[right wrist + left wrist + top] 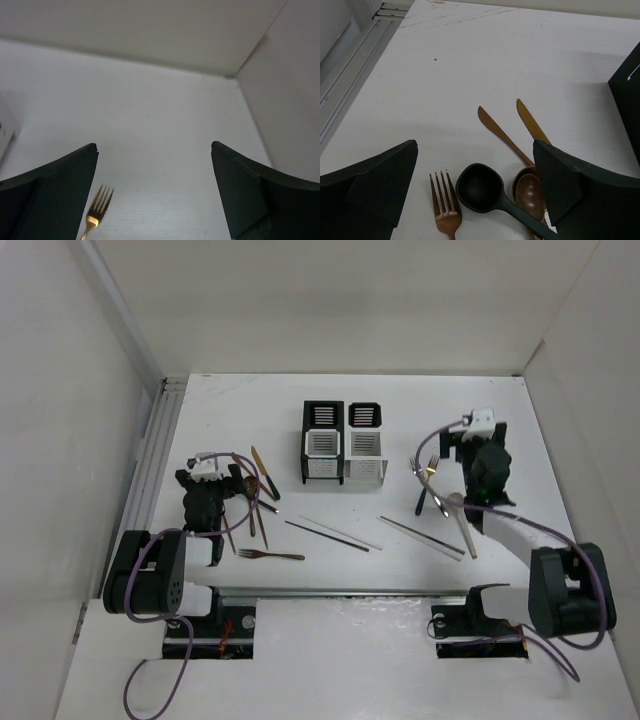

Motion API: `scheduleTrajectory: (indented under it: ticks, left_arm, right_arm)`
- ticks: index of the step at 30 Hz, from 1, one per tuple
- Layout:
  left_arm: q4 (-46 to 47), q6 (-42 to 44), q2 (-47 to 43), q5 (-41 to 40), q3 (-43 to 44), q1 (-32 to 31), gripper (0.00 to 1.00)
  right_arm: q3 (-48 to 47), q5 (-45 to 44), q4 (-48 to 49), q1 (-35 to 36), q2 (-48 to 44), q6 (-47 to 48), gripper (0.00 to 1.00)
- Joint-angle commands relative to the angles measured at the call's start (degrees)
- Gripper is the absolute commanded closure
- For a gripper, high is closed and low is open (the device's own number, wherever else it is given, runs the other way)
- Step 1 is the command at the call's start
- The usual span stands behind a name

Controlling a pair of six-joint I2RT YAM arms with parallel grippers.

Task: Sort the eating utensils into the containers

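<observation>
The pale beige spoon's neck (461,513) lies below my right gripper and nearer my base, so I should draw that gripper back and down onto it, tipping it toward the table.
The two joined containers (345,443), black frames with white lower panels, stand at the back middle. My left gripper (222,483) is open and empty, low over a pile of utensils (258,490). In the left wrist view my left gripper (475,150) frames a copper fork (445,207), a black spoon (482,187), a brown wooden spoon (530,192), a copper knife (500,132) and a gold knife (532,122). My right gripper (462,443) is open and empty, above the table just right of some forks (428,475). The right wrist view shows my right gripper (154,150) over bare table, a gold fork (97,207) by its left finger.
A copper fork (270,555) lies near the front left. Two pairs of chopsticks (330,535) (420,536) lie across the middle. A pale wooden spoon (463,520) lies by the right arm. White walls close the table at the back and sides. A container's black edge (627,95) shows at right.
</observation>
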State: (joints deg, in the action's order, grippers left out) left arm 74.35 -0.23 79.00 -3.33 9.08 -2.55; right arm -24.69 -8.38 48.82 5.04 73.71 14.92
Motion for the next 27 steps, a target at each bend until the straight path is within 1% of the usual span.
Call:
scheduleTrajectory:
  ticks: [1, 2, 3, 4, 5, 6, 7, 8, 9, 10, 11, 13, 14, 15, 17, 19, 20, 22, 25, 26, 27]
  left_arm:
    - [8.1, 0.3, -1.5, -0.4, 1.6, -0.3, 0.0]
    - [8.8, 0.3, -1.0, -0.4, 1.6, -0.3, 0.0]
    - [8.8, 1.1, -1.0, -0.4, 1.6, -0.8, 0.0]
    - [10.7, 1.1, -1.0, -0.4, 0.2, -0.8, 0.0]
    - [13.4, 2.0, -1.7, -0.4, -0.3, -0.8, 0.0]
    - [7.4, 1.5, -7.4, -1.6, -0.3, -0.8, 0.0]
    - [0.7, 0.7, -11.3, -2.4, 3.1, -0.8, 0.0]
    - [-6.6, 0.7, -14.7, -3.0, 5.9, -0.8, 0.0]
    - [-19.2, 3.1, -17.1, -2.1, 9.1, -0.8, 0.0]
    - [-24.5, 3.7, -19.0, -1.2, 12.2, -0.8, 0.0]
    - [-29.0, 3.7, -19.1, -1.2, 18.1, -0.8, 0.0]
    - [-37.6, 5.6, -17.8, -1.2, 22.5, -0.8, 0.0]
    - [-39.6, 7.5, -16.2, -1.2, 25.5, -0.8, 0.0]
    - [-41.0, 8.2, -16.2, -2.1, 26.5, -0.8, 0.0]
    - [-41.9, 8.2, -15.6, -5.4, 27.0, -0.8, 0.0]
    - [-41.9, 6.6, -16.2, -7.2, 27.0, -0.8, 0.0]
    - [-41.9, 6.0, -16.2, -8.6, 27.0, -1.3, 0.0]
    - [-41.9, 4.6, -16.2, -9.8, 27.0, -1.3, 0.0]
    - [-41.9, 4.0, -16.8, -9.8, 27.6, -1.3, 0.0]
    - [-41.9, 4.0, -16.8, -9.8, 27.6, -1.3, 0.0]
    - [-41.9, 4.0, -16.8, -9.8, 27.6, -1.3, 0.0]
  right_arm:
    - [-20.4, -11.6, -29.1, 1.8, -6.6, 0.9, 0.0]
    - [-24.7, -13.3, -34.9, 1.8, -6.7, 4.0, 0.0]
    - [-33.1, -13.8, -40.5, 1.8, -5.6, 5.4, 0.0]
    - [-37.4, -13.9, -53.3, 1.8, -3.2, 6.3, 0.0]
    - [-42.0, -14.4, -60.5, 1.8, -1.4, 6.4, 0.0]
    - [-47.2, -14.4, -68.3, 1.8, 0.6, 3.4, 0.0]
    - [-57.4, -11.1, -76.6, -0.3, 2.7, -0.9, 0.0]
    - [-60.7, -2.6, -88.8, -3.1, 6.0, -2.9, 0.0]
    - [-62.0, 4.5, -92.1, -5.5, 6.7, -3.9, 0.0]
    - [-62.0, 10.8, -94.2, -7.8, 6.7, -4.9, 0.0]
    - [-58.2, 10.8, -96.2, -7.9, 6.7, -5.9, 0.0]
    - [-53.4, 8.4, -96.8, -7.9, 5.4, -9.5, 0.0]
    - [-48.4, 8.4, -96.8, -7.9, 4.6, -10.2, 0.0]
    - [-46.3, 8.9, -96.3, -7.9, 4.0, -10.7, 0.0]
    - [-43.1, 7.5, -95.6, -7.9, 4.0, -11.3, 0.0]
    - [-43.1, 5.6, -97.1, -7.9, 7.0, -11.8, 0.02]
    - [-43.9, 7.2, -97.9, -7.9, 8.3, -11.1, 0.03]
    - [-44.8, 7.8, -100.3, -7.1, 10.9, -11.1, 0.03]
    - [-45.4, 5.7, -104.5, -5.5, 13.1, -11.1, 0.1]
    - [-45.4, 5.7, -105.4, -5.5, 15.0, -11.8, 0.2]
    - [-45.4, 7.6, -105.9, -5.5, 15.8, -11.2, 0.22]
